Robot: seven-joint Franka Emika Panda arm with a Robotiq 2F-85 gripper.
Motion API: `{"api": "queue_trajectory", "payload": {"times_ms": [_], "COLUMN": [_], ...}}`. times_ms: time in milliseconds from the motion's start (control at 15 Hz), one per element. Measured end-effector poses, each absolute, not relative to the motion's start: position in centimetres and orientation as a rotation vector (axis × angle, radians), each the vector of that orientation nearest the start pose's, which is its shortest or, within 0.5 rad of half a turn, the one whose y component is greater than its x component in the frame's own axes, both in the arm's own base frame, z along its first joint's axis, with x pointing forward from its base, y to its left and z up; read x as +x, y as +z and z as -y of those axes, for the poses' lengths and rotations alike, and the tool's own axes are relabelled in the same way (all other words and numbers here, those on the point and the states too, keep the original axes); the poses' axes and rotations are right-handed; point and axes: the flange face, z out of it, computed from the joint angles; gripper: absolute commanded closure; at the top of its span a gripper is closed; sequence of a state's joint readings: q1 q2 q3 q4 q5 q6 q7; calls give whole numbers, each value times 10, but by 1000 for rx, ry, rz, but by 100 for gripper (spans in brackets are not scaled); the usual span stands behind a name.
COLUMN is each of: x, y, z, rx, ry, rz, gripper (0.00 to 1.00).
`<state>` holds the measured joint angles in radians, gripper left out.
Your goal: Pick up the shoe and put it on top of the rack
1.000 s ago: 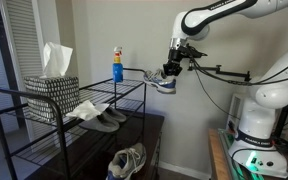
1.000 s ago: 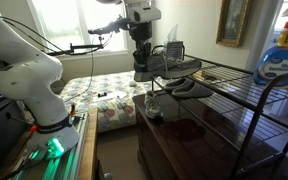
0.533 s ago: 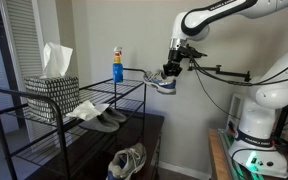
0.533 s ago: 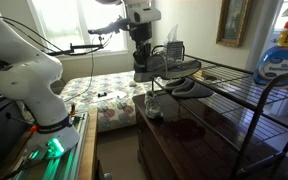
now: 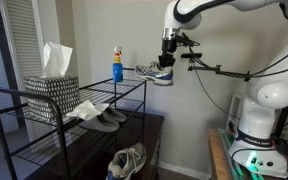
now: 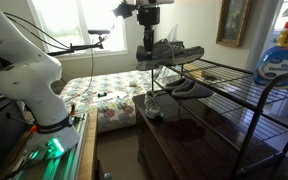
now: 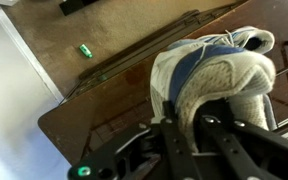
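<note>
The robot should next carry the shoe (image 5: 154, 72) outward over the rack's top shelf between the tissue box and the spray bottle, then lower its gripper and let go, because that part of the shelf is empty.
My gripper (image 5: 166, 58) is shut on the heel collar of the shoe (image 5: 154, 72), a small grey-and-white laced sneaker with bluish accents. I hold it in the air just above the right end of the black wire rack (image 5: 44, 105), about level with its top tier. In an exterior view the shoe (image 6: 174, 53) hangs over the rack's far end (image 6: 219, 75) below the gripper (image 6: 147, 42). In the wrist view the shoe (image 7: 219, 70) fills the centre-right part of the frame and my fingers (image 7: 180, 135) pinch its rim.
On the rack's top tier stand a blue spray bottle (image 5: 117, 64) and a patterned tissue box (image 5: 52, 85). A grey slip-on pair (image 5: 102, 117) lies on the middle tier. A pale sneaker (image 5: 127, 162) sits on the dark cabinet (image 6: 199, 140) below.
My gripper has risen a little and moved slightly toward the rack with the shoe, which is still at the rack's end.
</note>
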<state>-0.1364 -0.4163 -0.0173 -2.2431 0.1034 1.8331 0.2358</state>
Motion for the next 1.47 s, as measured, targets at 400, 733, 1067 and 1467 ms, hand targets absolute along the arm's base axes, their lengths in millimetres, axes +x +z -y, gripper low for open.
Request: {"api": "queue_trajectory", "payload": {"times_ms": [400,733,1067,1467], "x": [492,551,585,613], "y": [549,556,557,546], "z": [50,27,2,-30], "rx": [-3071,-3137,-3144,-3144], "ry": [187,151,100,88], "rz": [-368,-207,-110,-21], "gripper": [96,96,96,96]}}
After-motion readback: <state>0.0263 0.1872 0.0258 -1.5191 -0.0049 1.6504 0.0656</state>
